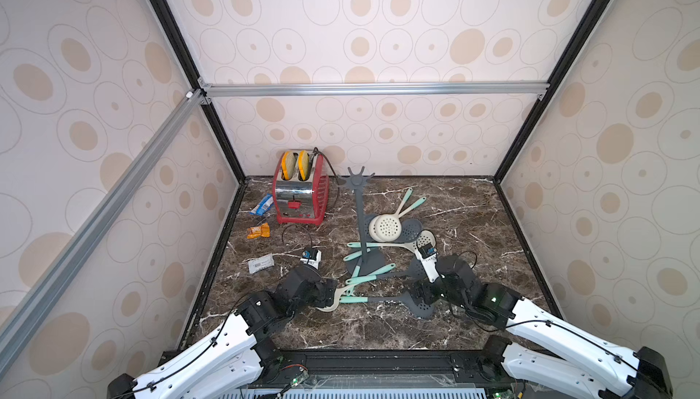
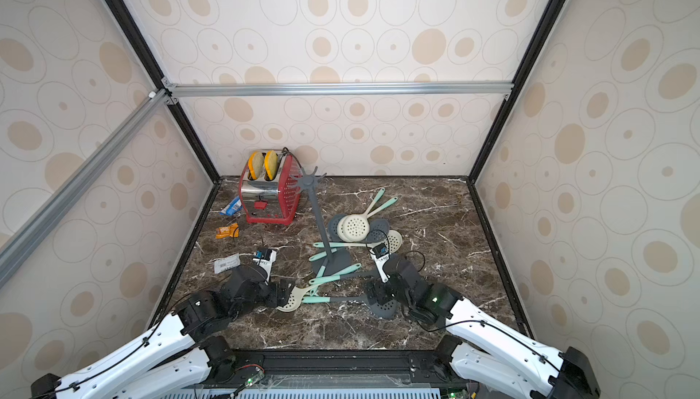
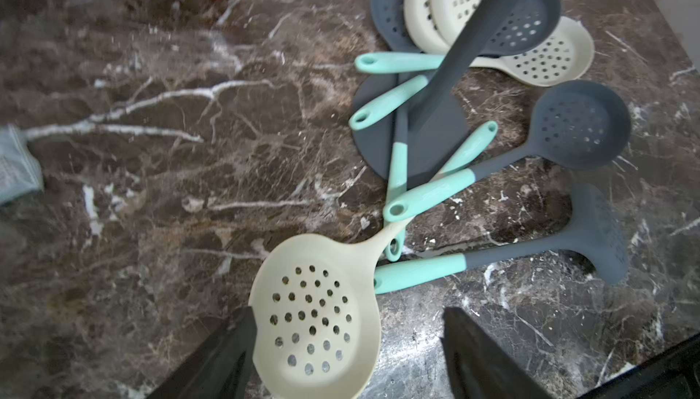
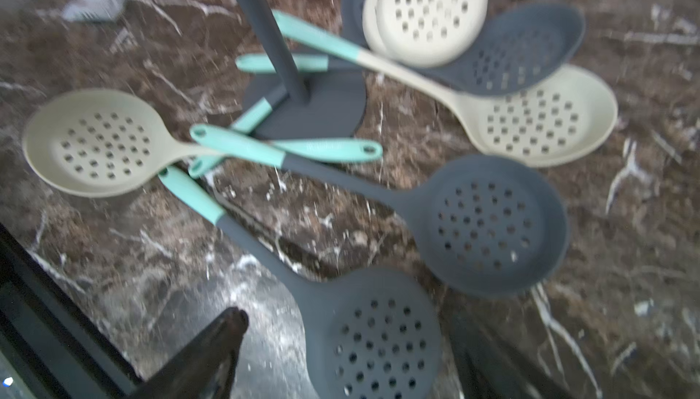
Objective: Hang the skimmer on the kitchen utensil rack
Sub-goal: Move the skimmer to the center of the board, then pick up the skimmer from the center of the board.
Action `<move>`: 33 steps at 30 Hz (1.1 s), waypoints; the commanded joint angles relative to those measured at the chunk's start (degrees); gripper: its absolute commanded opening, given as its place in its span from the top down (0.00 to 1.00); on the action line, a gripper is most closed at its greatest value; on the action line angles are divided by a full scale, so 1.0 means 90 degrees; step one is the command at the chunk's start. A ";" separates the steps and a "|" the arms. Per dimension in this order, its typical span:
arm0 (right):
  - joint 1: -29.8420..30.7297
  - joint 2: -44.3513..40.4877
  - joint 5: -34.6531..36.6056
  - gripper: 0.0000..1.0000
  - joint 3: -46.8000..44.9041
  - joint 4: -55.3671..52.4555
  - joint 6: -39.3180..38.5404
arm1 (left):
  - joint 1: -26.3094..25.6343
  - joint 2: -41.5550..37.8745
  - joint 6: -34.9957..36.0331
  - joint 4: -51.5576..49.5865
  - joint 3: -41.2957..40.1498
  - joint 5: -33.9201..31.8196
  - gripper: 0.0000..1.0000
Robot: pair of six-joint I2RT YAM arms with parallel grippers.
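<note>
My right gripper should turn and lower toward the teal handle, onto the grey stem beside the skimmer's head [image 1: 390, 298] [image 4: 280, 269], since the stem runs at an angle to my fingertips.
The kitchen utensil rack [image 1: 361, 223] stands mid-table, and the hooks of its crown [image 2: 307, 180] are bare. Several skimmers lie flat around its round base [image 3: 435, 132], some cream and some dark grey, all with teal handles. My left gripper [image 3: 348, 340] is open and well above the head of a cream skimmer [image 3: 314, 321]; neither finger [image 3: 227, 355] touches it. My right gripper [image 4: 348, 340] is open above the head of a dark grey skimmer [image 4: 378, 344], which lies on the marble.
A red toaster [image 1: 299, 192] with two bread slices stands at the back left, its cord trailing forward. A blue packet [image 1: 262, 204], an orange packet [image 1: 258, 231] and a white packet [image 1: 261, 263] lie along the left side. Patterned walls enclose the table.
</note>
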 commanded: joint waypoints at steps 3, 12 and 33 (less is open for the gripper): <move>0.0026 0.0291 -0.0921 0.13 0.0626 -0.1834 -0.0070 | -0.0043 0.0484 -0.0070 0.0018 0.0161 0.0563 0.40; 0.0725 0.1501 -0.1293 0.10 0.1500 -0.1731 -0.2293 | -0.0042 -0.0499 -0.0537 0.1373 -0.0400 0.1979 0.39; 0.1097 0.4570 -0.0524 0.29 0.2658 -0.1497 -0.5308 | 0.2740 -0.1118 -0.0932 0.0742 0.0079 0.4123 0.36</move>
